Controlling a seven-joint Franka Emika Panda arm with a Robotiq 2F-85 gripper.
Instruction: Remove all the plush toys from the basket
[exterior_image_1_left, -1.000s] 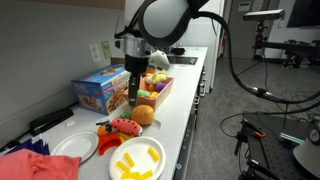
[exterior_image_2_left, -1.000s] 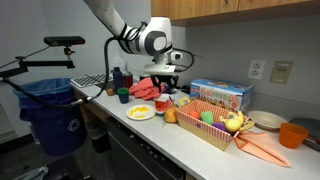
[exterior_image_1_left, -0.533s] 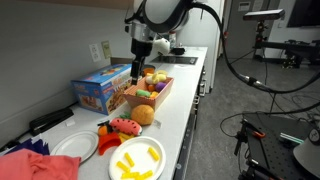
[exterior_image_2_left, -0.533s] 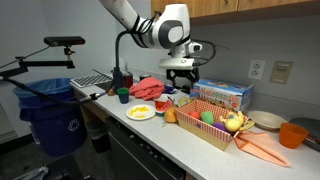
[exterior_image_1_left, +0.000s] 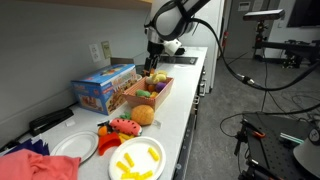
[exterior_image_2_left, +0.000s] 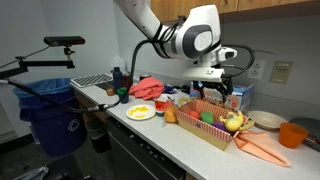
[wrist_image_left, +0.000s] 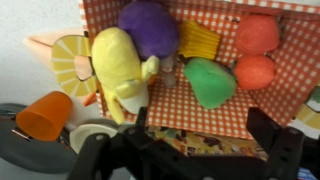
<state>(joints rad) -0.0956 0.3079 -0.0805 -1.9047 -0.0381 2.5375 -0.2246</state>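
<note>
I will next move my gripper toward the basket's orange-bowl end, then lower it to the plush's lower tip (wrist_image_left: 130, 98), because the yellow plush lies to the left in the wrist view.
The basket (wrist_image_left: 270, 105) has a red checked lining and shows in both exterior views (exterior_image_1_left: 162, 88) (exterior_image_2_left: 212, 130). In the wrist view it holds a yellow plush (wrist_image_left: 120, 65), a purple plush (wrist_image_left: 148, 28), a green plush (wrist_image_left: 208, 80), a ridged yellow plush (wrist_image_left: 198, 40) and two red plushes (wrist_image_left: 258, 33). An orange plush (exterior_image_1_left: 143, 114) and a red plush (exterior_image_1_left: 124, 126) lie on the counter outside the basket. My gripper (wrist_image_left: 203, 130) is open and empty, hanging above the basket (exterior_image_1_left: 153, 62) (exterior_image_2_left: 215, 88).
A blue box (exterior_image_1_left: 103, 88) stands beside the basket, against the wall. White plates (exterior_image_1_left: 137, 158) and a red cloth (exterior_image_1_left: 35, 163) lie at one end of the counter. An orange cup (exterior_image_2_left: 292, 134) sits at the other end. A blue bin (exterior_image_2_left: 55, 110) stands on the floor.
My gripper has risen from low beside the basket's near end and moved along above the basket toward its far end. It stays open and empty.
</note>
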